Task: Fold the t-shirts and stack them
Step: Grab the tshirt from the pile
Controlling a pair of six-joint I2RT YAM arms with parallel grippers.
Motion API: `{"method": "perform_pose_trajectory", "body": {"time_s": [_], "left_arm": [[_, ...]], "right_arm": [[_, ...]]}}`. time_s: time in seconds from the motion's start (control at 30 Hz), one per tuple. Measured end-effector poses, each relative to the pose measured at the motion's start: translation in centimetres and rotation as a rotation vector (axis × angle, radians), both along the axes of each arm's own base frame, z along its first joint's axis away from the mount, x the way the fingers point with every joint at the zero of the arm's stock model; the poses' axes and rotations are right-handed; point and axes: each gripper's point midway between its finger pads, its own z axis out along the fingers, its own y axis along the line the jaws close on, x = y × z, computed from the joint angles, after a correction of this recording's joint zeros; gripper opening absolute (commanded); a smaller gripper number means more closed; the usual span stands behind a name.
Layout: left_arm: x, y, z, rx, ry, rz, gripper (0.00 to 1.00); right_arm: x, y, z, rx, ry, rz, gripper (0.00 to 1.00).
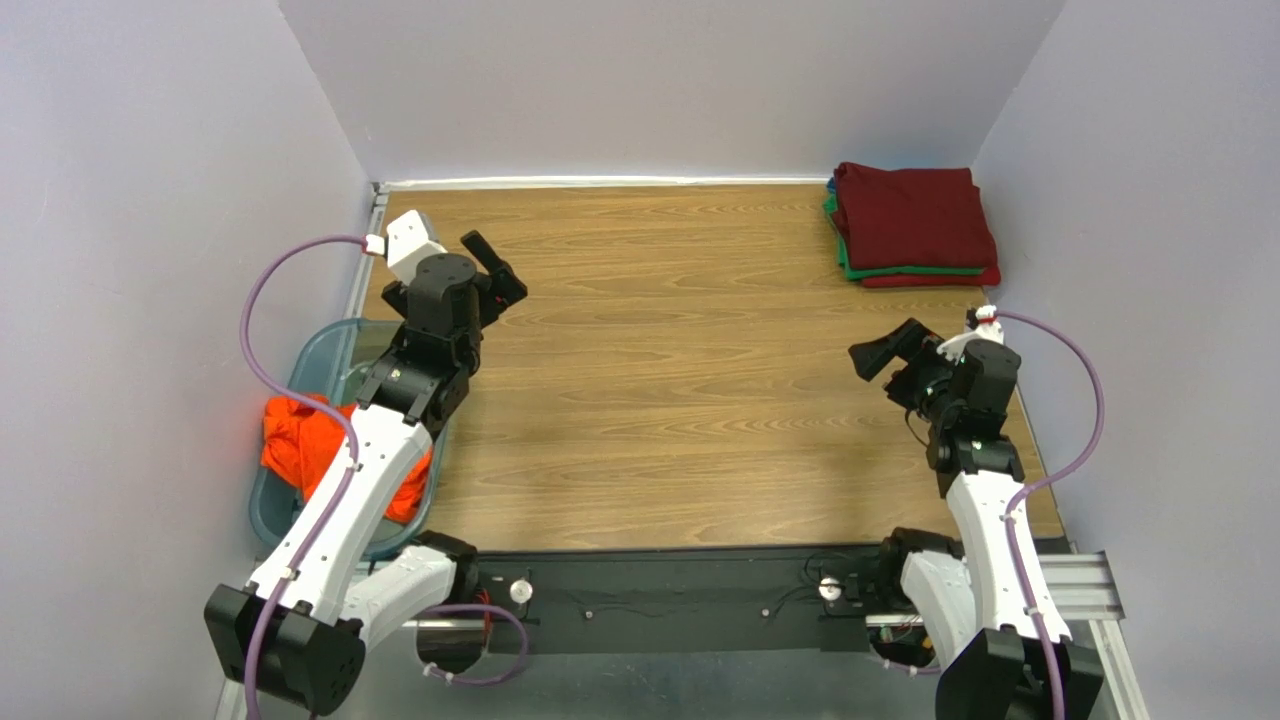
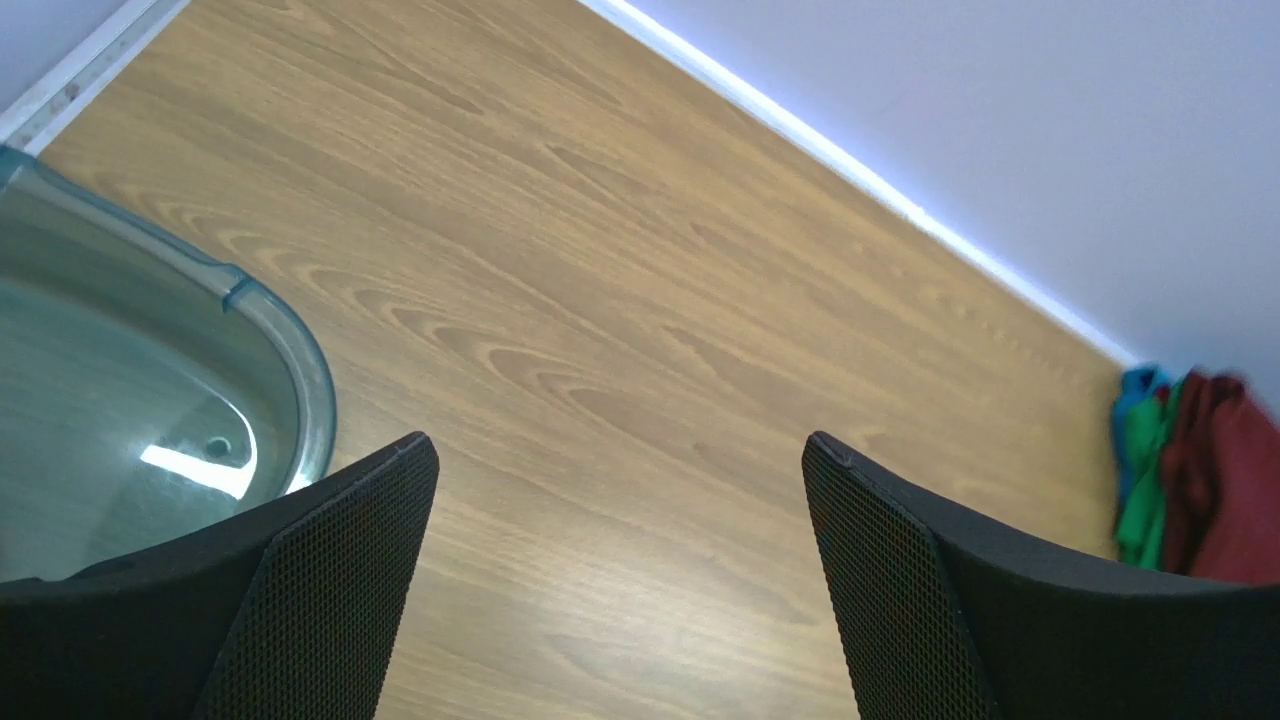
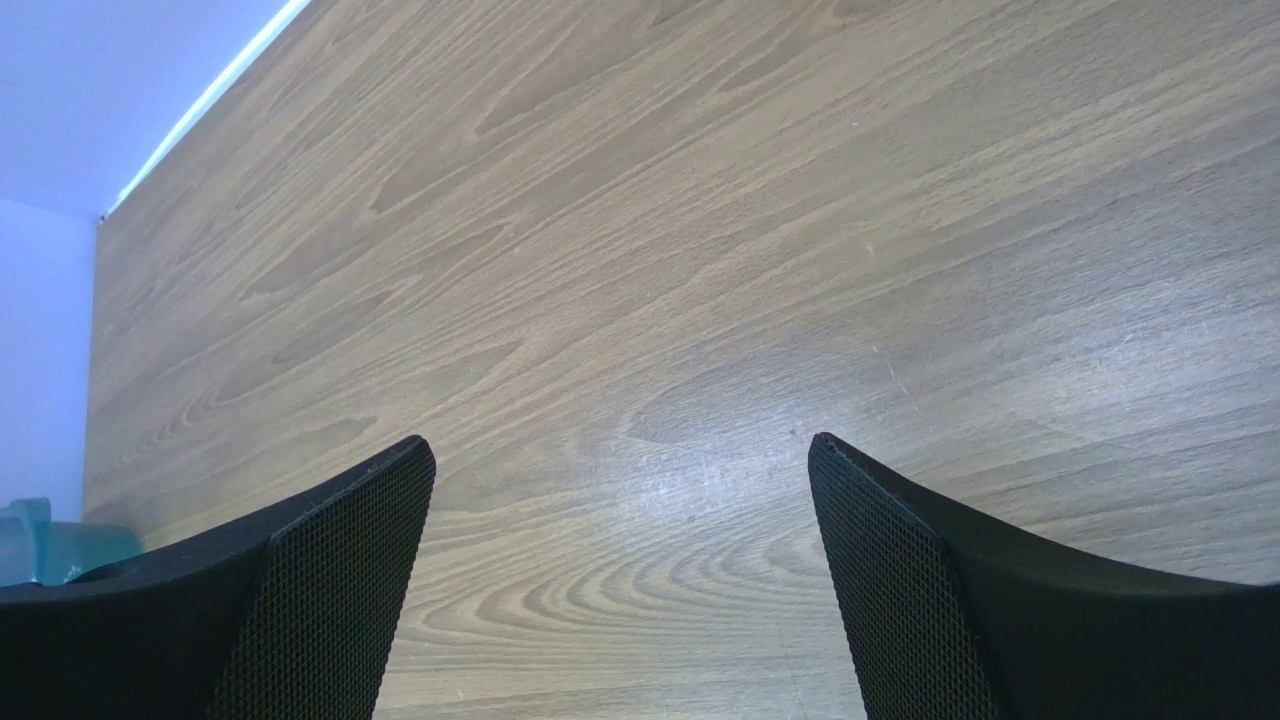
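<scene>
The t-shirt sits crumpled in the bin, and its bunched orange fold is behind and below my left gripper. I will bring my left gripper back and down onto that fold next.
A crumpled bright orange t-shirt (image 1: 305,444) lies in the bin at the left, partly hidden by my left arm. A stack of folded t-shirts (image 1: 912,222), dark maroon on top with green and red edges below, sits at the far right corner; its edge shows in the left wrist view (image 2: 1195,480). My left gripper (image 1: 501,278) is open and empty above the wood near the bin's far end (image 2: 618,450). My right gripper (image 1: 884,348) is open and empty above bare wood (image 3: 621,450), below the stack.
A translucent blue-grey plastic bin (image 1: 332,353) stands at the table's left edge; its rim shows in the left wrist view (image 2: 286,323). Grey walls enclose the wooden table (image 1: 676,375) on three sides. A black rail runs along the near edge.
</scene>
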Motion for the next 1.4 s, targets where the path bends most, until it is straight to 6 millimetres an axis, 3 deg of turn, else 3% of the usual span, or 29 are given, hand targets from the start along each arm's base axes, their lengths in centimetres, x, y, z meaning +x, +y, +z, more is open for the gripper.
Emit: {"method": "perform_pose_trajectory", "body": {"time_s": [0.13,0.47,0.67,0.8,0.97,1.13,1.23,1.27,1.3,1.33,1.37,1.4], "left_arm": [[-0.4,1.1,0.3,-0.081,-0.015,0.105,0.98],[-2.5,5.3,-4.2,-0.134,0.030,0.379,0.98],[-4.1,12.6,-10.1,-0.175,0.199,0.724,0.98],[-7.2,16.5,-13.2,-0.221,0.263,0.895,0.98],[-10.9,19.3,-16.1,-0.269,0.299,1.029,0.98],[-11.9,20.4,-18.6,-0.309,0.343,1.082,0.98],[-12.0,20.5,-20.7,-0.318,0.412,1.083,0.84],[-11.9,20.5,-21.5,-0.316,0.444,1.080,0.65],[-11.9,20.5,-22.2,-0.315,0.471,1.078,0.55],[-12.0,20.3,-22.8,-0.310,0.502,1.070,0.11],[-12.0,20.3,-23.2,-0.305,0.523,1.062,0.00],[-12.1,20.2,-23.5,-0.306,0.539,1.060,0.00]], "right_arm": [[0.0,0.0,0.1,0.004,-0.003,-0.003,1.00],[0.0,0.0,0.0,0.008,0.001,-0.003,1.00],[0.0,0.1,0.0,0.010,0.000,0.002,1.00],[0.0,0.3,-0.1,0.015,0.006,0.009,1.00],[0.0,0.5,-0.2,0.024,0.010,0.025,1.00],[0.0,0.6,-0.2,0.025,0.010,0.028,1.00],[0.0,0.6,-0.2,0.025,0.009,0.028,1.00],[0.0,0.6,-0.2,0.025,0.010,0.028,1.00],[0.0,0.6,-0.2,0.025,0.010,0.028,1.00],[0.0,0.6,-0.2,0.025,0.010,0.028,1.00],[0.0,0.6,-0.2,0.025,0.010,0.028,1.00],[0.0,0.6,-0.2,0.025,0.010,0.028,1.00]]}}
